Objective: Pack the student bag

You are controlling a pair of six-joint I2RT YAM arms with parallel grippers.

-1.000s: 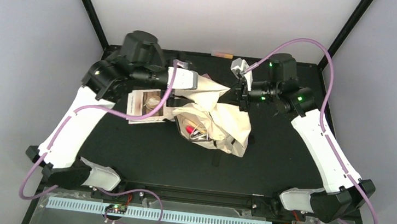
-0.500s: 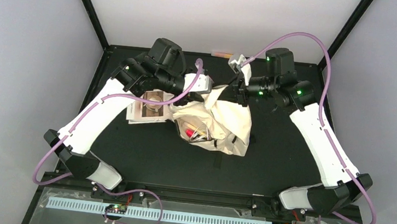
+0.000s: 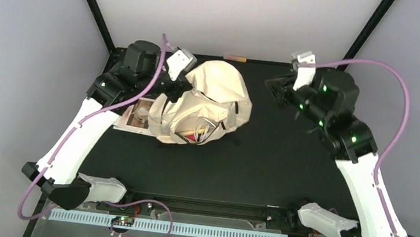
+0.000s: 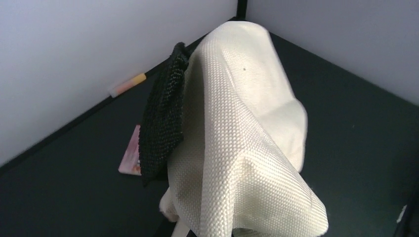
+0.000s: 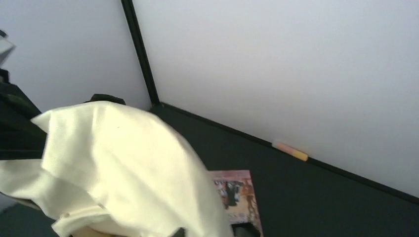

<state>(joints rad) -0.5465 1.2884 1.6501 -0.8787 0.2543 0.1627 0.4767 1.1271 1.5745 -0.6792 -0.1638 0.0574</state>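
I next lower the bunched bag's fabric in my left gripper down and left in the top view toward the pale booklet, spread it and release.
The student bag, cream fabric, stands bunched up left of the table's middle. Its mouth faces the near side, with a red item and thin pens or cords inside. My left gripper is shut on the bag's upper left fabric. In the left wrist view the cream cloth and a black strap hang right before the camera and hide the fingers. My right gripper hangs to the right of the bag, apart from it, jaws open and empty; its dark fingertips show at the bottom edge.
A pale booklet lies under the left arm, partly covered by the bag. A pink printed booklet lies behind the bag. A small orange-yellow stick rests against the back wall. Black frame posts stand in both far corners.
The left gripper closed on the bag and dragged it up and to the left. The right gripper opened, let go of the fabric and drew back to the right.
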